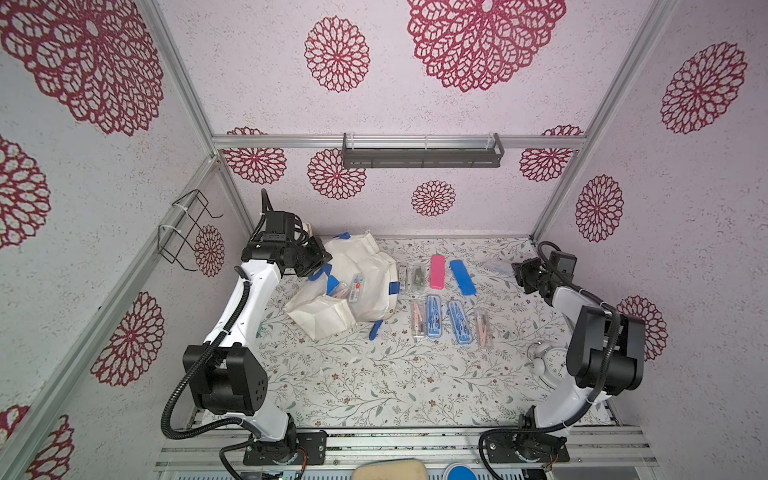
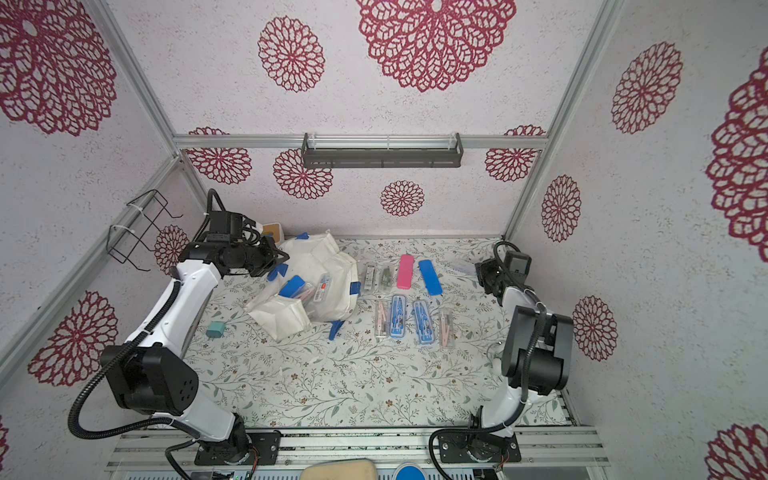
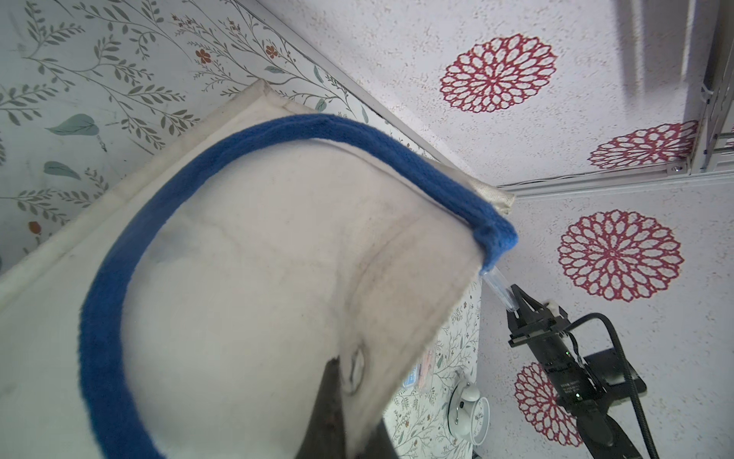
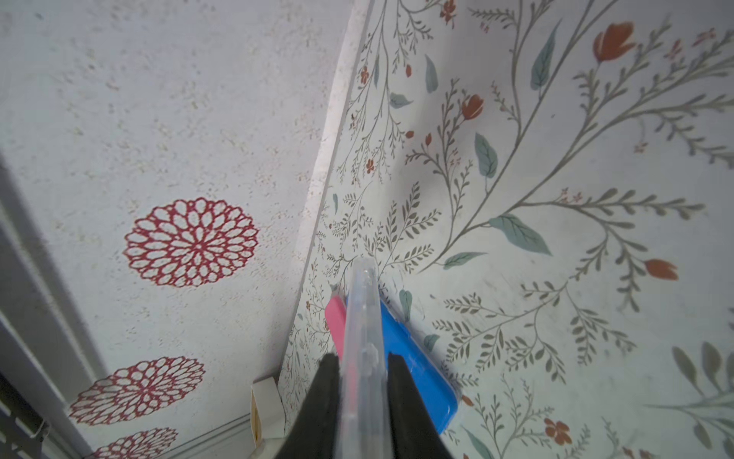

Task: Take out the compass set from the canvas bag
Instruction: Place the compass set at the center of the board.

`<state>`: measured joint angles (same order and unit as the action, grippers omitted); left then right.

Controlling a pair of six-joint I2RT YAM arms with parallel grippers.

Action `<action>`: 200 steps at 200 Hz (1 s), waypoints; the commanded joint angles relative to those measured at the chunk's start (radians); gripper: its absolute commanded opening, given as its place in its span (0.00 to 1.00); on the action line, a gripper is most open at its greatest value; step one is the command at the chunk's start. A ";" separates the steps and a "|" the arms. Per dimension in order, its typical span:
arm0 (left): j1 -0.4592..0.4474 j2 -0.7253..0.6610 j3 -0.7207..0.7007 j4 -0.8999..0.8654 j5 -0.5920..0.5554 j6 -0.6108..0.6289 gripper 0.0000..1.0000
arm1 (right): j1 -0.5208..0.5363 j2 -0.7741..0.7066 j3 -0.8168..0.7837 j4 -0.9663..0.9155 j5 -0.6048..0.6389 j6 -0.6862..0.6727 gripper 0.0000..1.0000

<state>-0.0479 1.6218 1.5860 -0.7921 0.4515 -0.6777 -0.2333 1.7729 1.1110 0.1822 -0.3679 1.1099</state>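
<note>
I will bring my right gripper down toward the patterned tabletop point(image 1: 486, 282) point(image 4: 447, 348) beside the blue case and release the clear compass set case there, since that spot is bare.
The cream canvas bag point(image 1: 365, 266) point(image 2: 328, 266) lies crumpled at the back left, mouth open. Clear cases point(image 1: 356, 287) show inside it. My left gripper point(image 1: 322, 266) point(image 2: 279, 262) is shut on the bag's edge beside a blue loop handle point(image 3: 278, 127). In the left wrist view, cream fabric point(image 3: 258, 258) is pinched between the dark fingers point(image 3: 329, 413). My right gripper point(image 1: 517, 272) point(image 4: 363, 369) is shut on a clear compass set case point(image 4: 362, 318) point(image 1: 496, 266), held above the table at the back right, clear of the bag.
Several compass cases lie in rows right of the bag: pink point(image 1: 437, 272), blue point(image 1: 462, 277), blue-tray sets point(image 1: 433, 316) and clear ones point(image 1: 482, 326). A white alarm clock point(image 1: 548, 361) stands by the right arm. A teal plug point(image 2: 215, 330) and a white box point(image 2: 272, 232) sit at left.
</note>
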 commanded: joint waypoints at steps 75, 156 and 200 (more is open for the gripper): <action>0.003 -0.042 -0.036 0.013 0.010 0.014 0.00 | 0.056 0.161 0.056 0.160 0.034 0.095 0.20; 0.004 -0.038 -0.030 0.039 0.024 0.009 0.00 | 0.060 0.011 -0.067 -0.015 0.074 0.023 0.60; 0.003 -0.050 -0.040 0.045 0.036 0.010 0.00 | 0.077 -0.123 -0.029 -0.176 0.113 -0.043 0.59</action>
<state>-0.0479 1.6100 1.5589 -0.7734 0.4641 -0.6773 -0.1669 1.7435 1.0328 0.1085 -0.2924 1.1339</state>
